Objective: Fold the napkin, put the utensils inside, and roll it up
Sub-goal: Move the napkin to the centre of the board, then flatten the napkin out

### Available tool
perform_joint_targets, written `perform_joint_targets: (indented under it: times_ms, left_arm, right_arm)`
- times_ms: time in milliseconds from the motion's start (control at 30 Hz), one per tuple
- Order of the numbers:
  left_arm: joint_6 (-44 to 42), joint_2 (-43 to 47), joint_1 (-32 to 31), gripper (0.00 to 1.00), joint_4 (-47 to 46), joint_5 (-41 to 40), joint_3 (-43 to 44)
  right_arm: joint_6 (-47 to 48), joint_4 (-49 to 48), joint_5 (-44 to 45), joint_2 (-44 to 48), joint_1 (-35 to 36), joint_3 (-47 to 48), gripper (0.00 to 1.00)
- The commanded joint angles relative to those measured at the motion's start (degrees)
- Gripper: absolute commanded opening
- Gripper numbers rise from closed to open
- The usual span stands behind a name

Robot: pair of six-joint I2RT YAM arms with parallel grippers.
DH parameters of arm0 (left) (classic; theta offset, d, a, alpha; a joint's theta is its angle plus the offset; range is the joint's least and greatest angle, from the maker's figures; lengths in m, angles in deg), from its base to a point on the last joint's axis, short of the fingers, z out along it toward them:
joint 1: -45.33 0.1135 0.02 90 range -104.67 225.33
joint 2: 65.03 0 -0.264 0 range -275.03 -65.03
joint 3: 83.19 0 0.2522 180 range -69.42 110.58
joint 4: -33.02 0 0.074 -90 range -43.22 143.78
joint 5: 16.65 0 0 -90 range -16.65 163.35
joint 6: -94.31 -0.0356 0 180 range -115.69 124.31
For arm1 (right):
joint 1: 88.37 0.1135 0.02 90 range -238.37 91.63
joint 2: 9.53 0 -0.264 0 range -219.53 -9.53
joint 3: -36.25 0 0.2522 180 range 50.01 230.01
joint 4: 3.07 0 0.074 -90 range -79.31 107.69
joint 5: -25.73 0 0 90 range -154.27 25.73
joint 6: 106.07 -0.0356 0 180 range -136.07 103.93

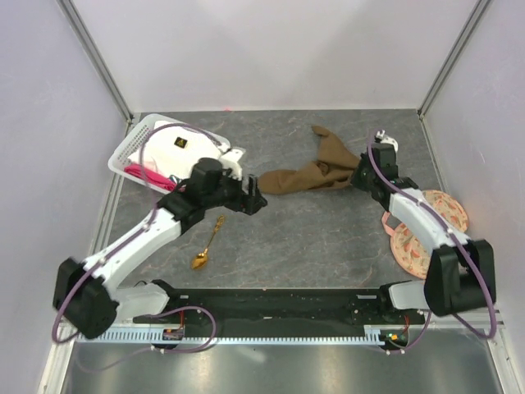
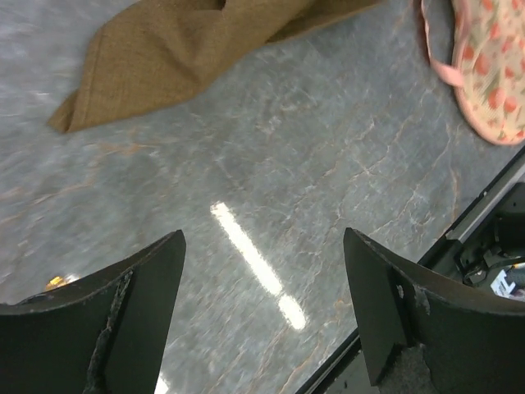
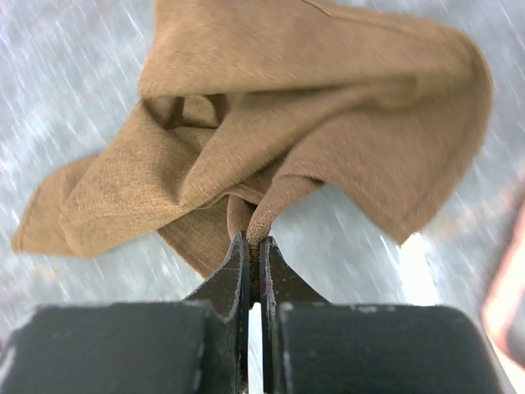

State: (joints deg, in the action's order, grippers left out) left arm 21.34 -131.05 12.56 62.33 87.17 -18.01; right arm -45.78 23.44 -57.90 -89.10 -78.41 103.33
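The napkin lies crumpled and bunched, so the robot's right gripper should next pull the fold it holds back toward the bare tabletop between spoon [image 1: 209,244] and floral pieces and let go of it there.
The olive-brown napkin [image 1: 316,171] lies crumpled at the table's middle back, stretched from the left arm's fingers to the right arm's. My right gripper [image 1: 358,174] is shut on a fold of the napkin [image 3: 271,139] at its right end. My left gripper [image 1: 254,197] is open and empty, close to the napkin's left tip; that tip shows at the top of the left wrist view [image 2: 172,57]. The gold spoon [image 1: 209,244] lies on the table under the left arm, bowl towards the near edge.
A white basket [image 1: 143,144] holding a white cloth and pink items stands at the back left. Peach floral round fabric pieces [image 1: 426,230] lie at the right under the right arm, also in the left wrist view [image 2: 488,66]. A black rail runs along the near edge.
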Motion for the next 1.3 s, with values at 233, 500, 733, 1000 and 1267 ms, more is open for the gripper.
perform_joint_targets:
  times_ms: [233,500,733,1000,1267]
  left_arm:
    - [1.3,-30.3,-10.2,0.88,-14.7,-5.0,17.4]
    - [0.9,-46.4,-10.9,0.93,-14.8,-6.5,29.4]
    - [-1.2,-54.0,-11.4,0.93,-14.4,-6.7,33.7]
    - [-5.7,-60.9,-12.3,0.44,-14.5,-7.1,39.5]
    - [-6.9,-54.6,-11.8,0.02,-13.1,-7.3,41.0]
  right_arm:
    - [0.4,9.5,-3.0,14.5,0.0,-10.7,0.0]
    - [-0.9,8.9,-6.0,15.9,0.0,-13.7,0.0]
    - [-1.0,9.0,-6.3,17.0,0.1,-14.0,0.0]
    - [-1.1,8.5,-7.7,17.4,0.1,-14.5,0.0]
    - [-1.1,8.8,-10.4,18.7,0.1,-15.3,0.0]
